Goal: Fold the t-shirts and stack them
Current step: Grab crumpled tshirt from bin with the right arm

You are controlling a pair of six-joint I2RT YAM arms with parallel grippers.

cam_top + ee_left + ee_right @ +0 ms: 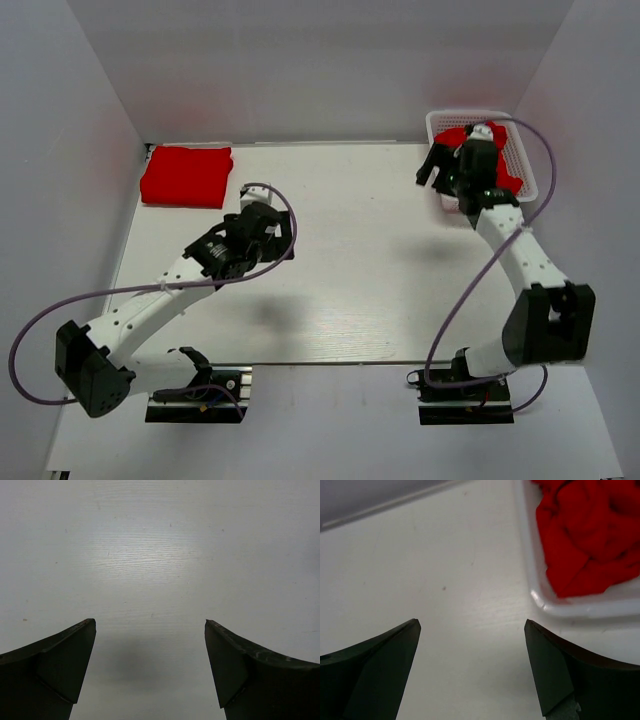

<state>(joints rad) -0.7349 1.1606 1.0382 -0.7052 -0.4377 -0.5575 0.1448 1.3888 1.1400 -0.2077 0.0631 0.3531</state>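
The crumpled red t-shirts get my right gripper next, toward the right in the top view and down, as only bare table shows between its fingers.
A folded red t-shirt (186, 176) lies flat at the table's far left corner. Crumpled red t-shirts (509, 180) fill the white lattice basket (540, 165) at the far right; they also show in the right wrist view (590, 535) behind the basket rim (534, 580). My right gripper (436, 172) is open and empty above bare table just left of the basket; its jaws (472, 625) stand wide apart. My left gripper (256, 198) is open and empty over bare table right of the folded shirt; in the left wrist view (150, 622) only table shows between its fingers.
White walls close the table on the left, back and right. The white table (360, 250) stretches between the two arms. Purple cables loop beside each arm. The basket stands against the far right corner.
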